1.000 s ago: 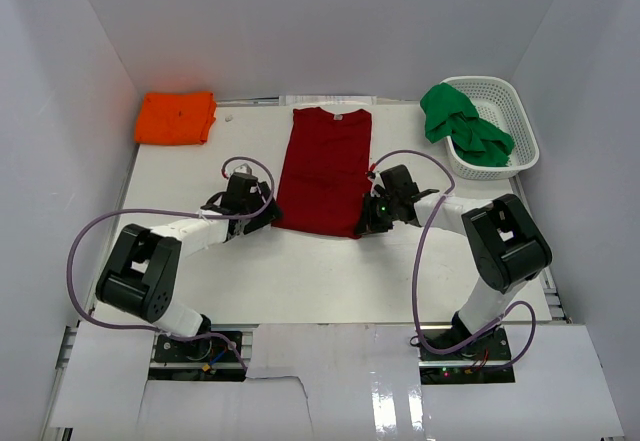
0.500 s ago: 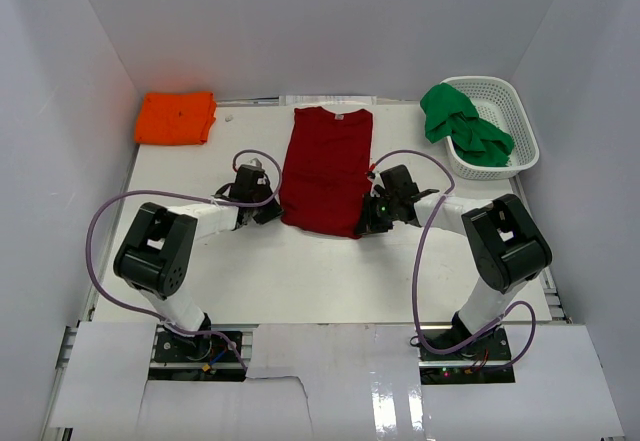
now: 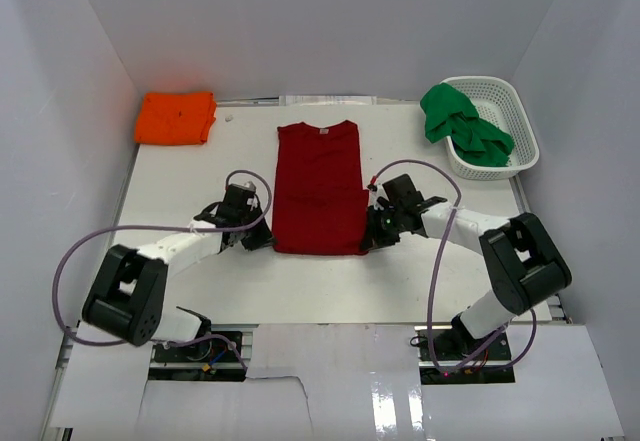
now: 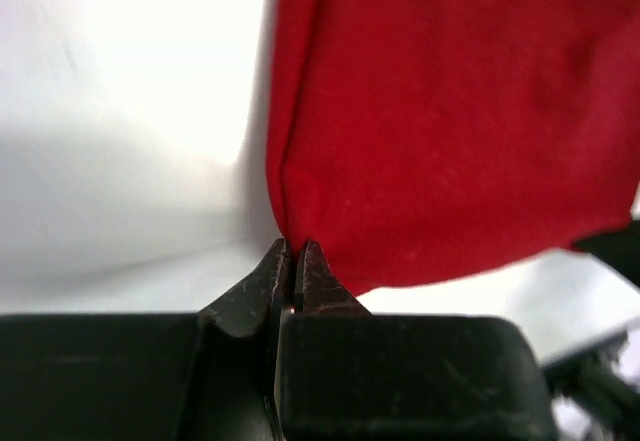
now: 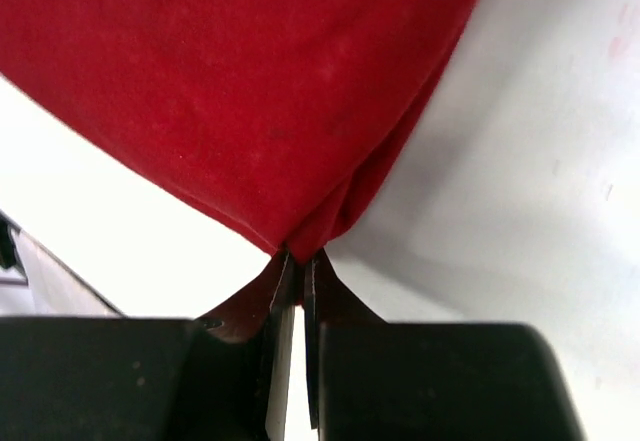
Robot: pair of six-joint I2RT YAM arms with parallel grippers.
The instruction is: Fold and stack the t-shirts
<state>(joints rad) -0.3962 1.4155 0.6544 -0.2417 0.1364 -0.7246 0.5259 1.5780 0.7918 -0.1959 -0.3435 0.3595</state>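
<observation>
I will lift my left gripper next, carry the red t-shirt's near corner outward onto its shoulder nearer the orange t-shirt and let go, as that shoulder lies outward of my fingers.
The dark red t-shirt (image 3: 318, 189) lies flat mid-table as a long rectangle, sleeves folded in, collar at the far end. My left gripper (image 3: 266, 242) is shut on its near-left corner; the left wrist view shows the jaws pinching the red cloth (image 4: 440, 121) at its edge. Shut on the near-right corner is my right gripper (image 3: 368, 243), where the red cloth (image 5: 250, 91) bunches into the closed jaws. A folded orange t-shirt (image 3: 176, 117) rests at the far left. The green t-shirt (image 3: 460, 125) lies crumpled, spilling from the basket.
A white lattice basket (image 3: 512, 121) stands at the far right corner of the table. White walls enclose the table on three sides. Purple cables loop from both arms over the near table surface.
The left gripper has shut on the near-left corner of the red shirt. Both grippers have drawn the shirt toward the near edge, and its hem now lies straight.
</observation>
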